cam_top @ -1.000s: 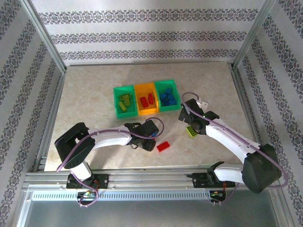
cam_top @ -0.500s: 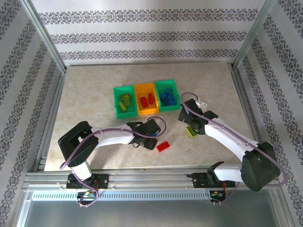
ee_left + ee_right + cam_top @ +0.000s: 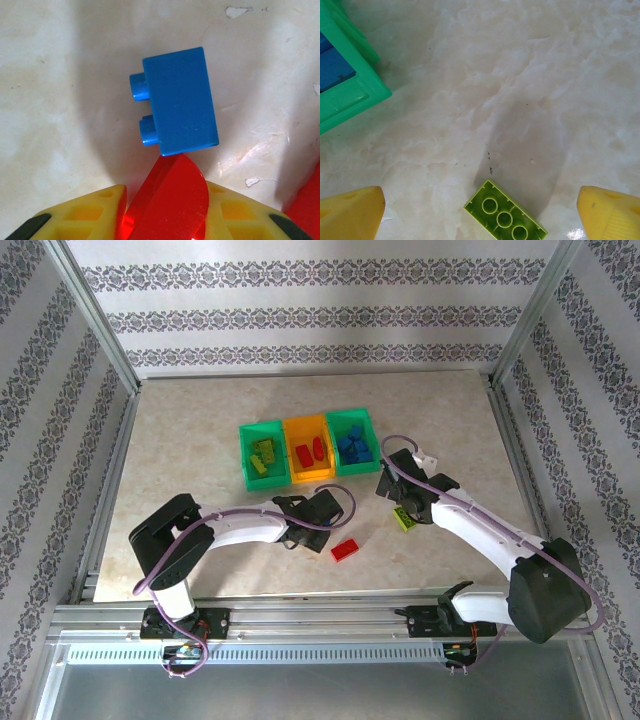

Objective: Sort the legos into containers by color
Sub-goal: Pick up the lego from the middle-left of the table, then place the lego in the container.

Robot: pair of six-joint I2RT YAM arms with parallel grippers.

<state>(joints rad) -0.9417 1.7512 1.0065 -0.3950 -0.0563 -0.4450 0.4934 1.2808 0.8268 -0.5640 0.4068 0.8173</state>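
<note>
Next I need to raise the red rounded lego in my left gripper, carry it outward over the orange bin (image 3: 310, 450) holding red legos and release it.
My left gripper (image 3: 167, 215) is shut on a red rounded lego (image 3: 172, 197), held between its yellow fingers (image 3: 85, 215). A blue lego (image 3: 180, 102) lies on its side on the table just beyond the red piece's tip. In the top view the left gripper (image 3: 320, 528) sits in front of the containers: a green bin (image 3: 262, 455) with yellow-green legos, an orange bin (image 3: 310, 450) with red ones, and a green bin (image 3: 353, 442) with blue ones. My right gripper (image 3: 480, 200) is open high over an upside-down yellow-green lego (image 3: 505, 220), which lies below its fingers.
A flat red lego (image 3: 346, 550) lies on the table right of the left gripper and shows at the edge of the left wrist view (image 3: 312, 200). The corner of the blue-filled bin (image 3: 350, 90) is close ahead-left of the right gripper. Metal frame posts (image 3: 95, 330) border the table.
The left gripper's fingers have closed onto the red rounded lego, and the left arm has edged slightly right. The right gripper stays open near the yellow-green lego.
</note>
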